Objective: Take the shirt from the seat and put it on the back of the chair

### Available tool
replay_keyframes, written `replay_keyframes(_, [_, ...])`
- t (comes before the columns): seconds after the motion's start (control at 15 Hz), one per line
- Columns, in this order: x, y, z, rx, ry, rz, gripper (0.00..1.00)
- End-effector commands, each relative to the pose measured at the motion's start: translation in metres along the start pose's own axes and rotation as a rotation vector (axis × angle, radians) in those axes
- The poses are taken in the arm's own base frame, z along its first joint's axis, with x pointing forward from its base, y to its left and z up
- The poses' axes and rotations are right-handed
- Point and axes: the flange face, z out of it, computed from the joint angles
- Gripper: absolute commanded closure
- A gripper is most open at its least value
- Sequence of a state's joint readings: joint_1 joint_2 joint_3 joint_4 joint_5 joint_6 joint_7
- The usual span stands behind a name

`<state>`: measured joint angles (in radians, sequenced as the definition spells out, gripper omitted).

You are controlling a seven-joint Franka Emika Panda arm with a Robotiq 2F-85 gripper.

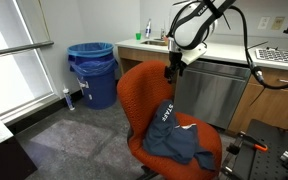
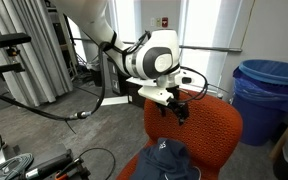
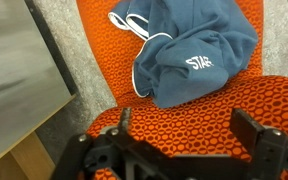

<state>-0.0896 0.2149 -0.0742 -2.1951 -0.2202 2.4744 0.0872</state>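
Note:
My open gripper moves down next onto the fold below. The shirt's fold beside the chair back is the bunched edge nearest the fingers.
A blue shirt with white lettering lies crumpled on the seat of an orange chair. It also shows in an exterior view and in the wrist view. My gripper hovers in front of the chair back, above the shirt, open and empty; it also shows in an exterior view. In the wrist view the two fingers stand wide apart over the orange patterned fabric, with the shirt beyond them.
A blue bin stands by the window. A counter with wooden cabinet fronts and a steel dishwasher runs behind the chair. A black stand sits at the side. Cables and racks stand behind the arm. Grey carpet covers the floor.

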Motion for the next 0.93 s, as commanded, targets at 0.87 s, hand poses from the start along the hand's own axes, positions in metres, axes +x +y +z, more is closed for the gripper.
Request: replay_keyframes(0.87, [0.054, -0.088, 0.208, -0.095, -0.143, -0.055, 0.0])
